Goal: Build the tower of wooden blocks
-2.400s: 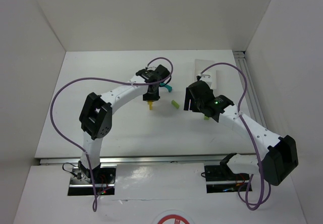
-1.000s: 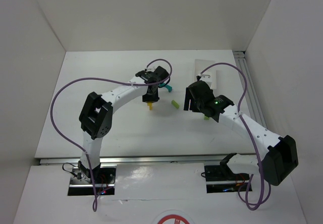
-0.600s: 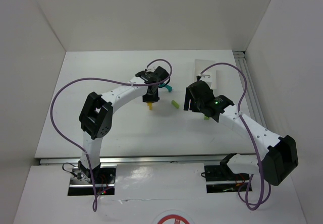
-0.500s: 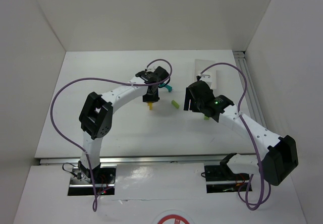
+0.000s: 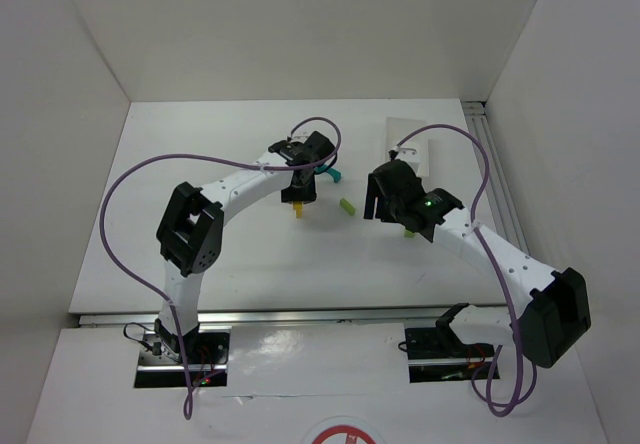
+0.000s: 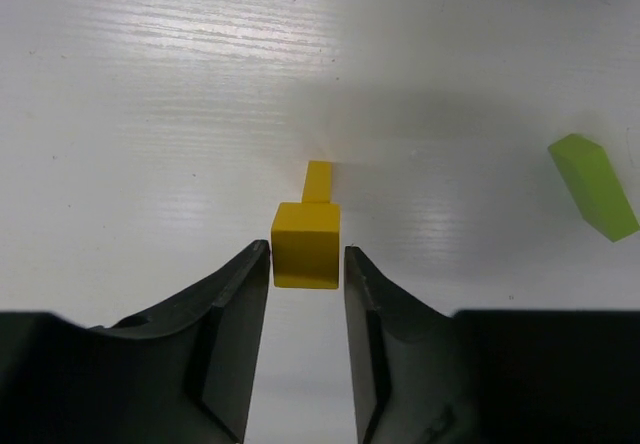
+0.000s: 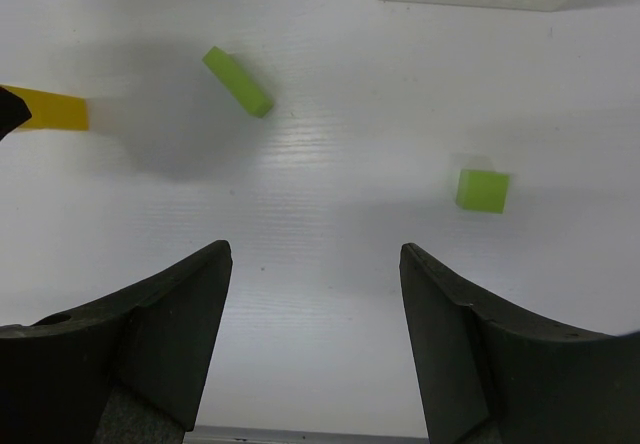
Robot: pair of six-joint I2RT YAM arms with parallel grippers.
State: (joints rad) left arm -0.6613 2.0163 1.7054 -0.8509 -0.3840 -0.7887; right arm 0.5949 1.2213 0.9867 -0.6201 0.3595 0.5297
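My right gripper goes left in the top view next, turns and lowers over the long lime-green block (image 6: 593, 186), as it lies slanted to my open fingers.
A yellow post (image 6: 306, 244) stands upright on the white table, just between the tips of my left gripper (image 6: 307, 254). A thin gap shows on each side of it, so the jaws are open around it without gripping. From above, the left gripper (image 5: 298, 198) hangs right over the yellow post (image 5: 298, 211). A long lime-green block (image 6: 593, 186) lies flat to its right. The teal arch piece (image 5: 333, 175) lies just beyond the left gripper. My right gripper (image 7: 316, 249) is wide open and empty above the table. A small lime-green cube (image 7: 483, 190) sits ahead of it to the right.
A white rectangular tray (image 5: 432, 150) lies at the back right, behind the right gripper (image 5: 384, 200). The lime-green long block (image 5: 347, 206) lies between the two grippers. Purple cables loop over both arms. White walls close in the table on three sides.
The left jaws have eased slightly apart around the yellow post. Neither arm nor any block has visibly shifted.
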